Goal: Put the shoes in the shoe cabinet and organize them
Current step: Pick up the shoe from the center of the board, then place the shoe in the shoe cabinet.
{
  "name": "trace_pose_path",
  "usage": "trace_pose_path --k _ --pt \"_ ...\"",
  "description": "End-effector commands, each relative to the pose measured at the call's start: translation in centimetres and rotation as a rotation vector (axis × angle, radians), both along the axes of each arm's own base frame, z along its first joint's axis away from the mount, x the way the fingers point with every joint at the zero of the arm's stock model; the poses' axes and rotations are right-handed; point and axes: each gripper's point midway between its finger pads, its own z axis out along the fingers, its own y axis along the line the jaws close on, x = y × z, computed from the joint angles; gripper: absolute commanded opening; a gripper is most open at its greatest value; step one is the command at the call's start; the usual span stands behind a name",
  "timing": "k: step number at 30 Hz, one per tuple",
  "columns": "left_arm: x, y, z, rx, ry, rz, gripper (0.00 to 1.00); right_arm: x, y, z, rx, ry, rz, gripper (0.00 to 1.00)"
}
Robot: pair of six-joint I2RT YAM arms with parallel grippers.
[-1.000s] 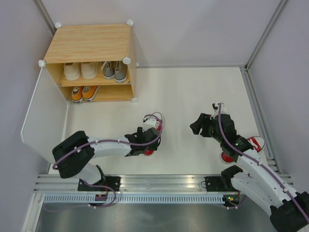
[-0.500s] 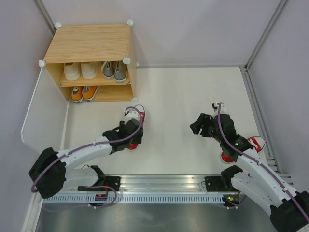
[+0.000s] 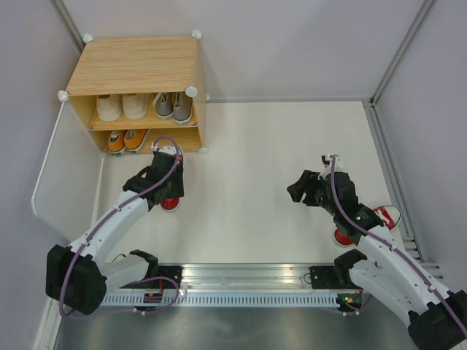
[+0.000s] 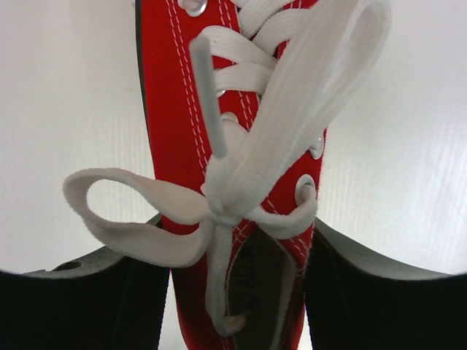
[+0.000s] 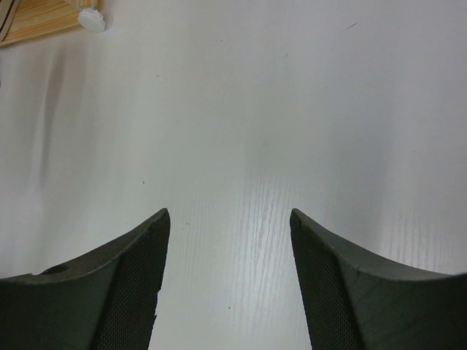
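Note:
My left gripper is going to move outward into the opening beside the orange pair and release the red shoe, because the lower shelf still has free room there.
The shoe cabinet [image 3: 135, 65] stands at the back left. Its upper shelf holds a cream pair [image 3: 121, 106] and a grey pair [image 3: 173, 106]. An orange pair [image 3: 125, 140] fills the left of the lower shelf. My left gripper [image 3: 168, 195] is shut on a red shoe [image 3: 170, 205] just in front of the cabinet's lower right opening. In the left wrist view the red shoe [image 4: 171, 109] with its white laces sits between both fingers [image 4: 365, 299]. A second red shoe [image 3: 382, 216] lies at the right, partly under my right arm. My right gripper [image 3: 298, 191] is open and empty [image 5: 230, 226].
The white cabinet door [image 3: 64, 182] hangs open along the left side, close to my left arm. A wooden cabinet corner with a white connector [image 5: 92, 20] shows far off in the right wrist view. Frame posts and walls bound the white table [image 3: 284, 138].
My left arm has swung left and back, carrying the red shoe from the table's middle to the front of the cabinet. The right arm has not moved.

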Motion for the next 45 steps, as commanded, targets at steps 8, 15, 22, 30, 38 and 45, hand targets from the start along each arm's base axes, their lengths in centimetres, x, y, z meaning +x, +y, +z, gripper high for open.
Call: trace_pose_path --k 8,15,22,30,38,45 --pt "8.0 2.6 2.3 -0.059 -0.086 -0.039 0.04 0.3 0.3 1.3 0.024 -0.054 0.010 0.71" --pt "14.5 5.5 4.4 -0.048 -0.184 -0.007 0.04 0.4 0.0 1.1 0.014 -0.050 -0.003 0.71" --pt "19.4 7.6 3.5 0.013 -0.223 -0.018 0.04 0.6 -0.3 0.6 -0.005 -0.040 -0.020 0.71" --pt "22.9 8.5 2.3 0.031 -0.297 0.002 0.04 1.2 -1.1 0.5 -0.032 -0.038 -0.056 0.70" --pt "25.6 8.7 2.5 0.050 -0.377 -0.022 0.06 1.6 -1.9 0.2 -0.054 -0.035 -0.084 0.69" --pt "28.4 8.4 3.3 0.040 -0.422 -0.033 0.07 1.8 -2.2 0.5 -0.063 -0.052 -0.094 0.69"
